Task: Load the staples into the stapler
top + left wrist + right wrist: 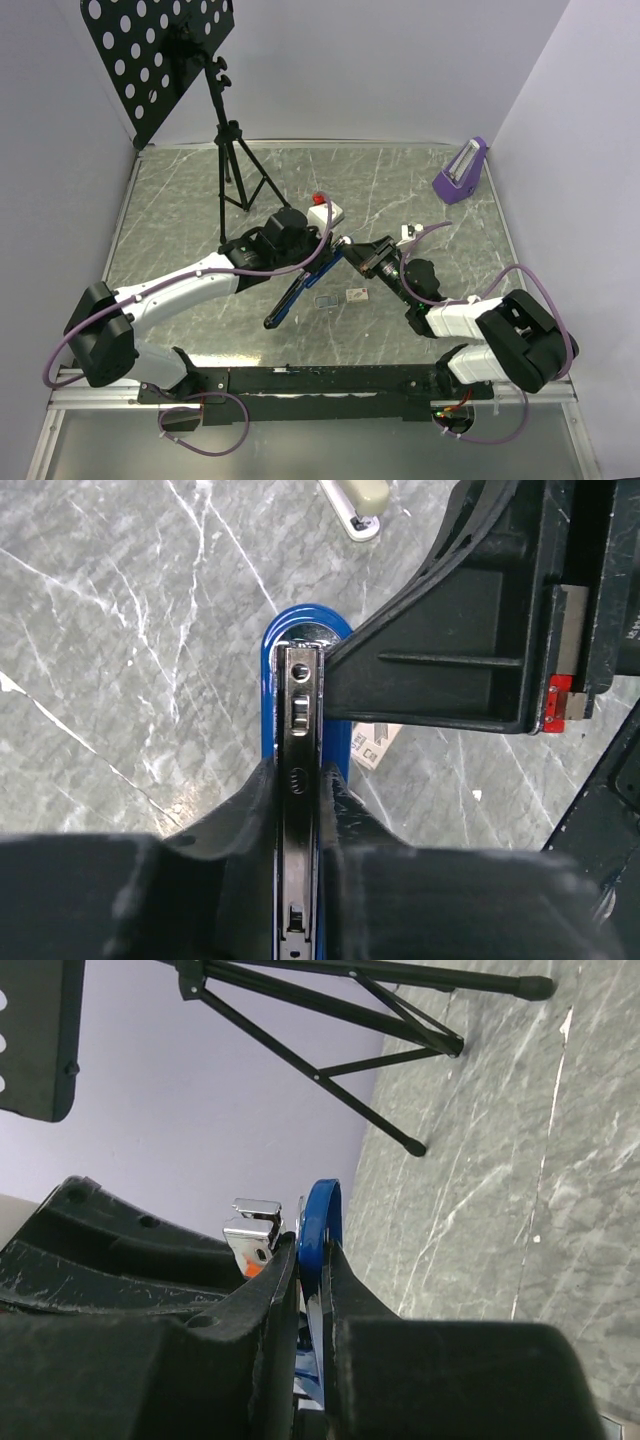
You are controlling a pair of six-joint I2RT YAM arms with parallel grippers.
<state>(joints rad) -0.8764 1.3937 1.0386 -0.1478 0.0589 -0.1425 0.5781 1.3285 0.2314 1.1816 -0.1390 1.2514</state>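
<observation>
The robot should next lower the open stapler (290,300) to the left in the top view with its left gripper, onto the bare tabletop beside the tray-like piece, and let go of the stapler's magazine bar.
The blue stapler (290,300) is held open above the table, slanting from lower left to upper right. My left gripper (303,280) is shut on its black and metal magazine rail (300,705), with the blue base (335,745) beneath. My right gripper (347,252) is shut on the stapler's blue base (322,1215), next to a chrome end piece (254,1226). The small pale staple box (357,294) lies on the table below the right gripper, partly showing in the left wrist view (374,744). A tiny grey tray-like piece (325,301) lies just left of the box.
A black tripod music stand (232,150) stands at back left; its legs (400,1020) show in the right wrist view. A purple object (461,170) sits at back right. A cream-white item (358,500) lies beyond the stapler. Walls close in the grey marble table (400,180).
</observation>
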